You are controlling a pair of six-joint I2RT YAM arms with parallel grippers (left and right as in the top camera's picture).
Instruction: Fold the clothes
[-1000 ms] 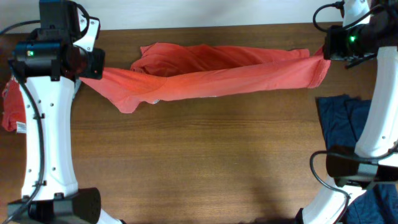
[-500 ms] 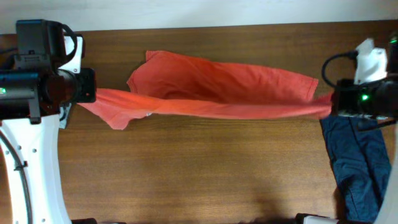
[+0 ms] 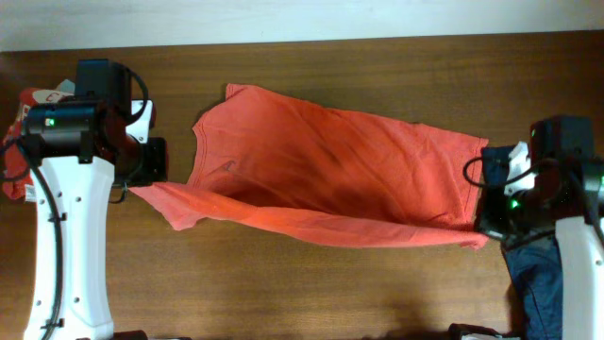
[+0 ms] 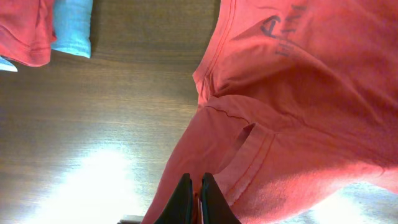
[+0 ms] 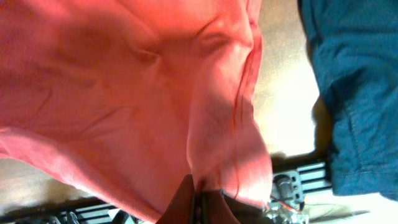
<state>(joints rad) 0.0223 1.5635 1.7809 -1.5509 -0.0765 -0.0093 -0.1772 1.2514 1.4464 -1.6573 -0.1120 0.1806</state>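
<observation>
The left gripper moves down and carries the pinched edge away from my base onto the shirt's flat-lying part point(image 3: 237, 142) point(image 4: 300, 14) next.
A red T-shirt point(image 3: 321, 165) lies spread across the brown table, its near edge lifted and stretched between my two grippers. My left gripper point(image 3: 142, 184) is shut on the shirt's left sleeve end; in the left wrist view the jaws point(image 4: 198, 193) pinch the red cloth point(image 4: 298, 106). My right gripper point(image 3: 483, 231) is shut on the shirt's right hem corner; in the right wrist view the jaws point(image 5: 196, 199) clamp the red fabric point(image 5: 124, 93).
A dark blue garment point(image 3: 538, 283) lies at the table's right edge, also in the right wrist view point(image 5: 354, 93). Red and light blue folded clothes point(image 3: 19, 142) sit at the far left, seen in the left wrist view point(image 4: 43, 28). The table's back edge meets a white wall.
Both grippers have moved toward the table's front, pulling the shirt's held edge with them. The shirt has opened from a bunched band into a broader spread.
</observation>
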